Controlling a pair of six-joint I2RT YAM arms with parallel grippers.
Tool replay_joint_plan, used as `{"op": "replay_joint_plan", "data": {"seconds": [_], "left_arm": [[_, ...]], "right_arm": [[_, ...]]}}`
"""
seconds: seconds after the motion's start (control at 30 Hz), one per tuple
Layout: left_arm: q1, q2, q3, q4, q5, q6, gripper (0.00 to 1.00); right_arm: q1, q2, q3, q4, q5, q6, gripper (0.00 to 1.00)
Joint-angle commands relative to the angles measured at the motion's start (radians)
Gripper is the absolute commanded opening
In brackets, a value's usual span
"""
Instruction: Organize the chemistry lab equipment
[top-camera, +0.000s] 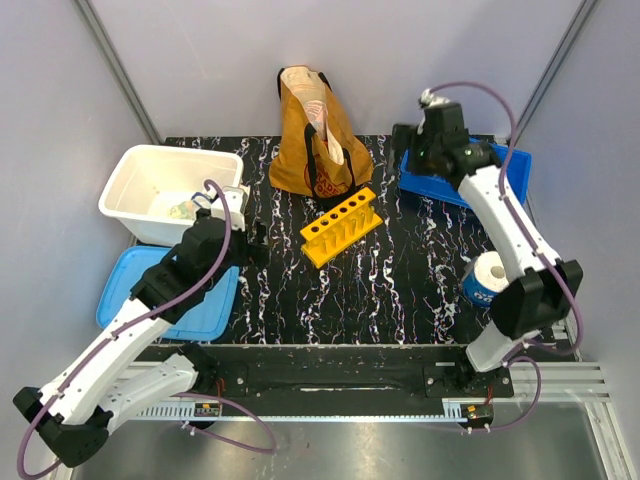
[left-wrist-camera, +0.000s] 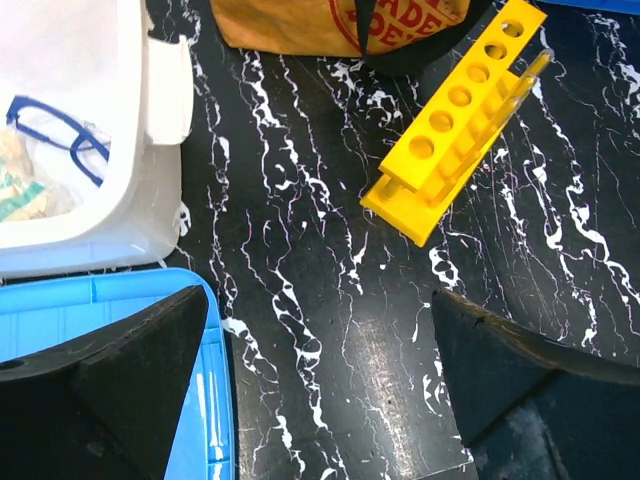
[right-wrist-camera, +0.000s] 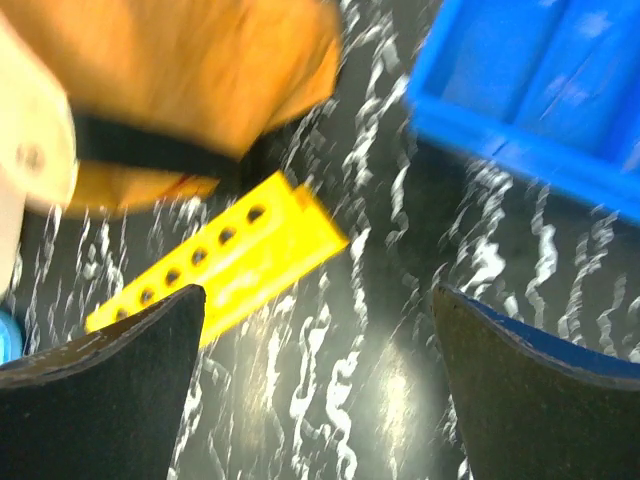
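The bare tabletop beside the light blue lid's rim (top-camera: 233, 294) (left-wrist-camera: 226, 372) facing the rack leaves space for a finger. My left gripper needs to go down and draw back onto that rim.
The yellow six-hole test-tube rack (top-camera: 340, 228) stands at an angle in the middle of the black marbled table, its holes empty. It also shows in the left wrist view (left-wrist-camera: 460, 120) and, blurred, in the right wrist view (right-wrist-camera: 220, 260). My left gripper (top-camera: 252, 245) (left-wrist-camera: 320, 380) is open and empty above the table, left of the rack. My right gripper (top-camera: 408, 150) is open and empty, high at the back right beside the blue tray (right-wrist-camera: 320, 370). No loose tubes or blue stick show on the table.
A white bin (top-camera: 135, 175) at back left holds blue-framed goggles (left-wrist-camera: 55, 135) and a pale packet. A light blue lid (top-camera: 200, 315) lies in front of it. The mustard tote bag (top-camera: 315, 140) stands behind the rack. A blue tray (top-camera: 515, 170) and a blue-white roll (top-camera: 487, 278) are at right.
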Motion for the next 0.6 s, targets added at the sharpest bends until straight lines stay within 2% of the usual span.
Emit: {"op": "replay_joint_plan", "data": {"seconds": [0.0,0.13,0.3,0.43,0.57], "left_arm": [[0.051,0.012,0.052,-0.091,0.017,-0.107,0.98],[0.123,0.059,0.015,-0.211,-0.047,-0.182,0.9],[0.177,0.09,-0.109,-0.227,-0.083,-0.28,0.82],[0.18,0.136,-0.204,-0.119,-0.014,-0.421,0.79],[0.181,0.268,-0.209,-0.151,-0.124,-0.515,0.75]], "right_arm": [[0.07,-0.199,-0.229,0.083,-0.107,0.087,1.0],[0.095,-0.333,-0.418,0.17,-0.173,0.157,1.0],[0.093,-0.5,-0.639,0.37,-0.158,0.162,1.0],[0.095,-0.563,-0.687,0.381,-0.051,0.157,1.0],[0.095,-0.638,-0.719,0.416,-0.046,0.159,1.0]]}}
